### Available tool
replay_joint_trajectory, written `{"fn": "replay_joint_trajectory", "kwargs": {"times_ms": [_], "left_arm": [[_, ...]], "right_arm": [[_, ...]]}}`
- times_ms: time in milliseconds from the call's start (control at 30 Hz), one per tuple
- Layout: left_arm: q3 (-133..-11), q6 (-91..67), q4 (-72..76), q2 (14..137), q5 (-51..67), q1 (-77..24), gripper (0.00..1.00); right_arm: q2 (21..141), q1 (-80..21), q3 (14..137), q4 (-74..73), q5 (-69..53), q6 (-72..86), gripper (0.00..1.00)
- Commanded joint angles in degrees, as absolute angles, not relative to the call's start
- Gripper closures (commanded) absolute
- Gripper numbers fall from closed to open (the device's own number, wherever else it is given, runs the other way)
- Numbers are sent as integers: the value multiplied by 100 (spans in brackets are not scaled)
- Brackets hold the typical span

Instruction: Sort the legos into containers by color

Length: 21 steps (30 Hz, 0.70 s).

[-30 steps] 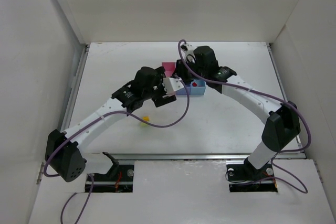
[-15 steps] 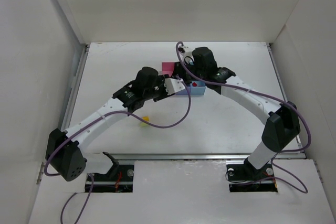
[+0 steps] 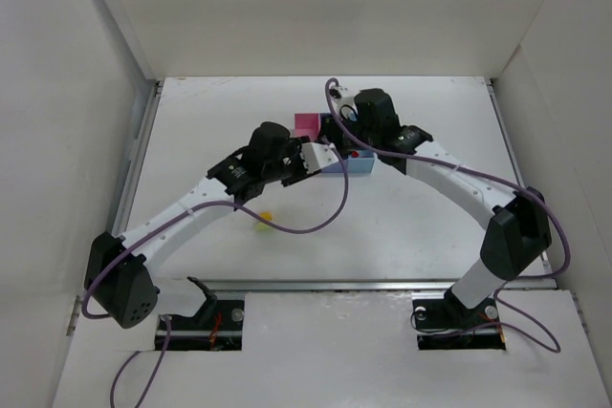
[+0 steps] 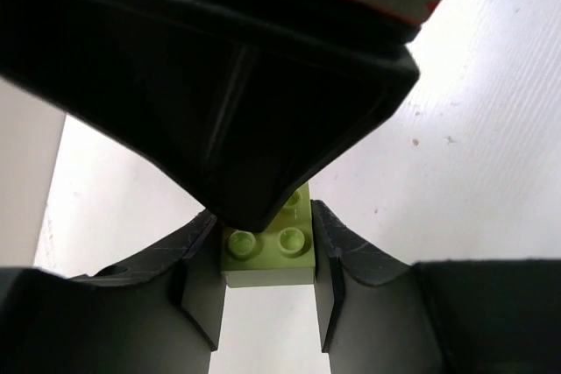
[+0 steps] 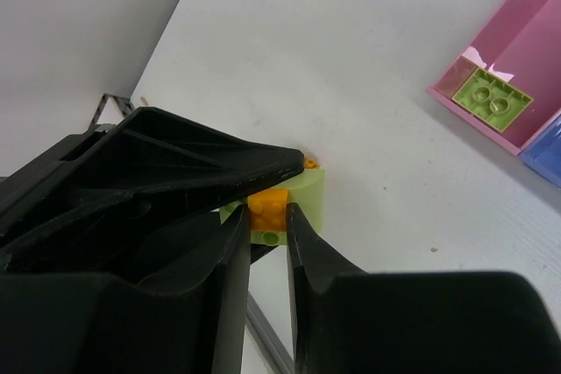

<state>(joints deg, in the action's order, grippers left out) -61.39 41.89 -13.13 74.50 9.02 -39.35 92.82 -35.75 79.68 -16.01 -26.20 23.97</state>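
The lime green brick will next go outward over the open pink container in my left gripper and be released inside, because another lime green lego already lies there.
Between the two arms hangs a small stack of legos, an orange brick (image 5: 268, 201) joined to a lime green brick (image 4: 270, 258). My left gripper (image 4: 263, 238) is shut on the lime green brick (image 5: 307, 194), and my right gripper (image 5: 266, 216) is shut on the orange one. In the top view the two grippers meet over the containers, the left gripper (image 3: 320, 154) against the right gripper (image 3: 335, 140). The pink container (image 5: 526, 59) holds another lime green lego (image 5: 491, 100). Beside it runs a blue compartment (image 5: 545, 157). The arms hide most of the containers (image 3: 306, 124) from above.
A yellow lego (image 3: 261, 221) lies on the white table under the left forearm. A red piece (image 3: 356, 153) shows inside the light blue bin (image 3: 363, 165). White walls close in the table on the left, right and back, and purple cables loop over both arms.
My left gripper has gone from open to shut on the lime green brick and has shifted slightly towards the right gripper. The right gripper has kept its grip.
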Motion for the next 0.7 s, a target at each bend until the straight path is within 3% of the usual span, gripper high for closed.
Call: {"fn": "replay_joint_trajectory", "kwargs": {"times_ms": [0, 667], "left_arm": [[-6152, 3921, -1941, 7550, 737, -3622, 100], [-6310, 3779, -1996, 7813, 976, -3024, 100]], "right_arm": [[8807, -3104, 7805, -1406, -2277, 2522, 100], [8780, -2531, 7805, -1406, -2408, 2470, 100]]}}
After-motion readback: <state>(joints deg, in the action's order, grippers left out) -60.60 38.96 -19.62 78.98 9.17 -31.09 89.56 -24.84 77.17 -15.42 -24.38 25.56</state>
